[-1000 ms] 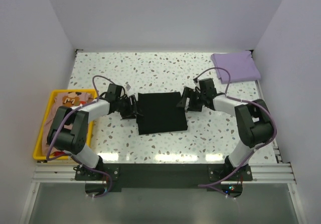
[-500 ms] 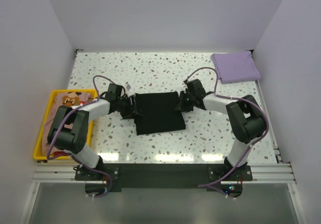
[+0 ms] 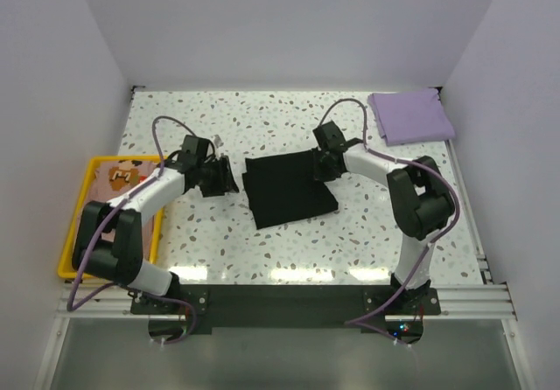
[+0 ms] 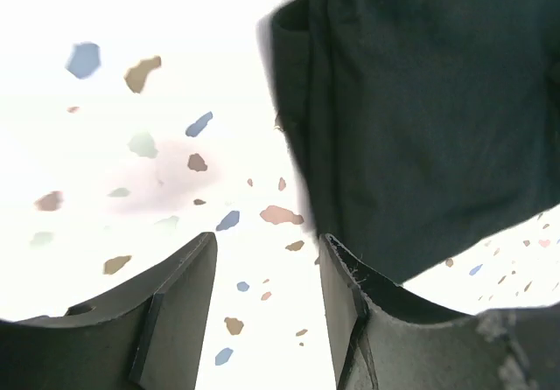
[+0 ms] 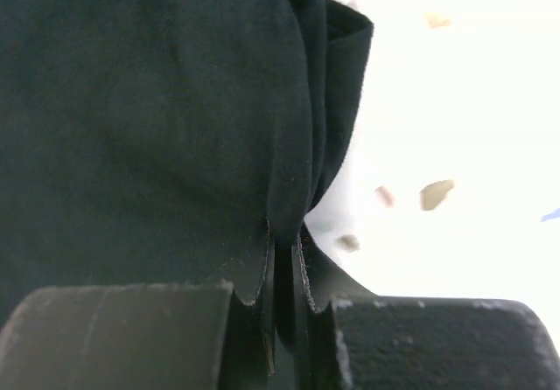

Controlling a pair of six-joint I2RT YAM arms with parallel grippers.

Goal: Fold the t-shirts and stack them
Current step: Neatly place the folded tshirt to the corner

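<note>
Next, my right gripper moves outward, rightward in the top view, and releases the black t-shirt (image 3: 289,191) over the lavender t-shirt (image 3: 411,116), which lies flat and folded.
The black t-shirt (image 3: 289,191) lies folded and turned askew at the table's middle. My right gripper (image 3: 318,166) is shut on a fold at its back right edge. In the right wrist view the pinched black cloth (image 5: 157,119) covers the left and middle of the frame above the gripper (image 5: 284,263). My left gripper (image 3: 231,178) stands open just left of the shirt, with nothing between its fingers (image 4: 175,294). There the shirt (image 4: 429,101) lies to the upper right. The lavender t-shirt (image 3: 411,116) lies folded at the back right corner. The peach t-shirt (image 3: 122,177) lies in the tray.
The yellow tray (image 3: 73,248) sits at the table's left edge. White walls close in the back and both sides. Speckled tabletop (image 3: 262,119) shows behind the black shirt and in front of it.
My right gripper has shut on the black shirt's right edge and drawn it back and right, turning the shirt. The left gripper has pulled back to the left, off the shirt's edge.
</note>
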